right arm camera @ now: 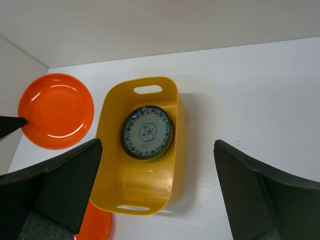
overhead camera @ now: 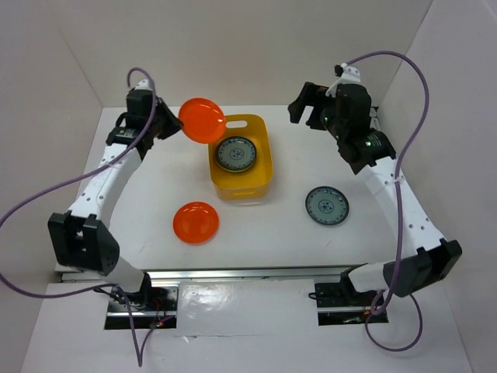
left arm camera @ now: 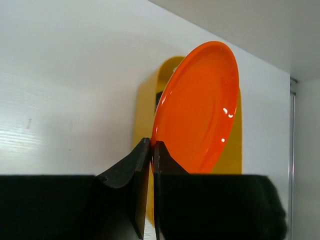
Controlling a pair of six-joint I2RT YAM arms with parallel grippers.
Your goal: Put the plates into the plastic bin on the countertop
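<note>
My left gripper is holding the orange plate at the bin's far corner and should next move it down and sideways from there, over the blue-and-white plate (overhead camera: 236,154) in the bin.
My left gripper (overhead camera: 174,124) (left arm camera: 152,145) is shut on the rim of an orange plate (overhead camera: 202,120) (left arm camera: 200,107), held in the air at the far left corner of the yellow-orange bin (overhead camera: 247,180). The bin holds a stack topped by a blue-and-white plate (overhead camera: 234,153) (right arm camera: 147,132), with black and lime green rims under it. A second orange plate (overhead camera: 196,222) lies on the countertop (overhead camera: 264,241) left of the bin's near end. A second blue-and-white plate (overhead camera: 326,205) lies right of the bin. My right gripper (overhead camera: 304,105) (right arm camera: 157,175) is open and empty, up in the air to the right of the bin.
White walls (overhead camera: 256,47) close the countertop at the back and both sides. Purple cables (overhead camera: 419,78) loop from both arms. The held orange plate also shows in the right wrist view (right arm camera: 56,111).
</note>
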